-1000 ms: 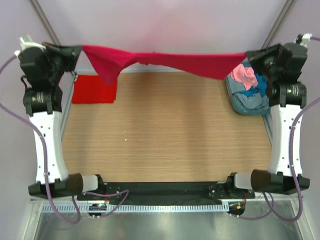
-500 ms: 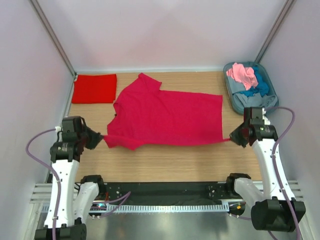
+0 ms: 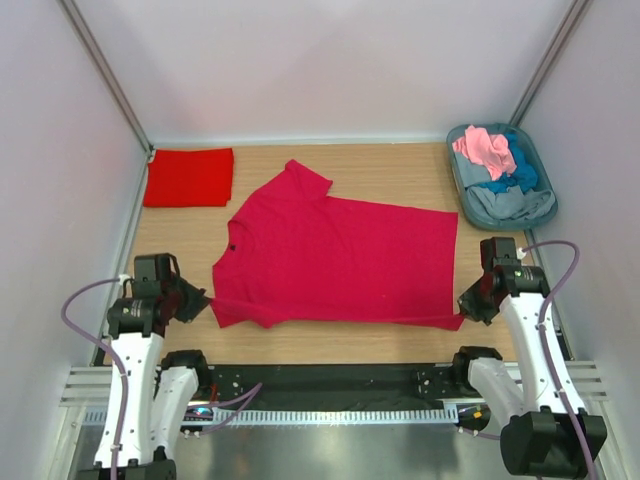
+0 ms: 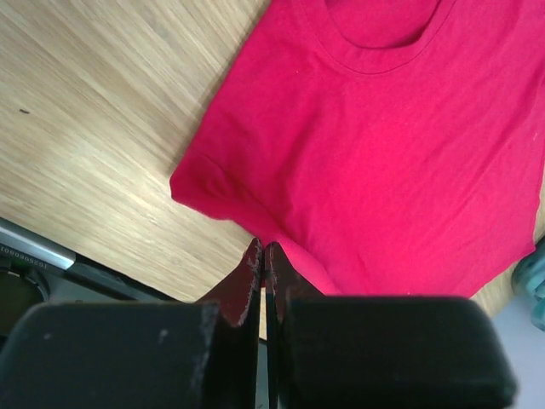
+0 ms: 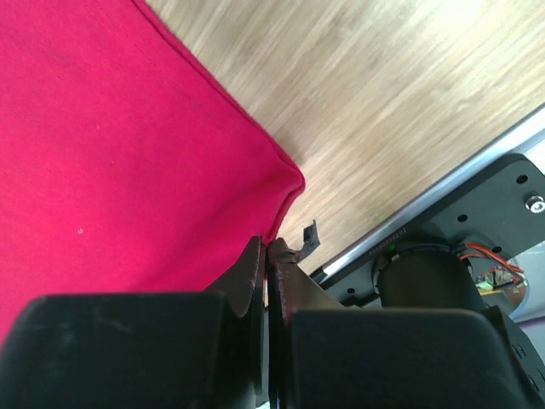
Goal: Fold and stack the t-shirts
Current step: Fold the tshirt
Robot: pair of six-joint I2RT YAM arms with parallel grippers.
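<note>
The t-shirt's near side still lies unfolded. My right gripper will carry the t-shirt's near hem corner outward and let it go over the t-shirt's hem edge (image 3: pixel 453 278) (image 5: pixel 180 60).
A crimson t-shirt (image 3: pixel 335 260) lies spread flat across the middle of the table, neck to the left, hem to the right. My left gripper (image 3: pixel 205 297) is shut on its near left sleeve; in the left wrist view the gripper (image 4: pixel 265 247) pinches the cloth (image 4: pixel 375 162). My right gripper (image 3: pixel 462 318) is shut on the near right hem corner; in the right wrist view the gripper (image 5: pixel 266 243) pinches that corner (image 5: pixel 128 162). A scarlet t-shirt (image 3: pixel 189 177) lies folded at the far left. Pink (image 3: pixel 485 148), blue (image 3: pixel 518 172) and grey (image 3: pixel 512 204) shirts fill the tub.
The grey-blue oval tub (image 3: pixel 546 204) stands at the far right corner. Metal frame posts rise at both back corners. The black base rail (image 3: pixel 330 378) runs along the near table edge, close under both grippers.
Both grippers swung the crimson shirt from held high at the back down onto the table, then drew it nearer and flatter; the arms now sit low at the front edge.
</note>
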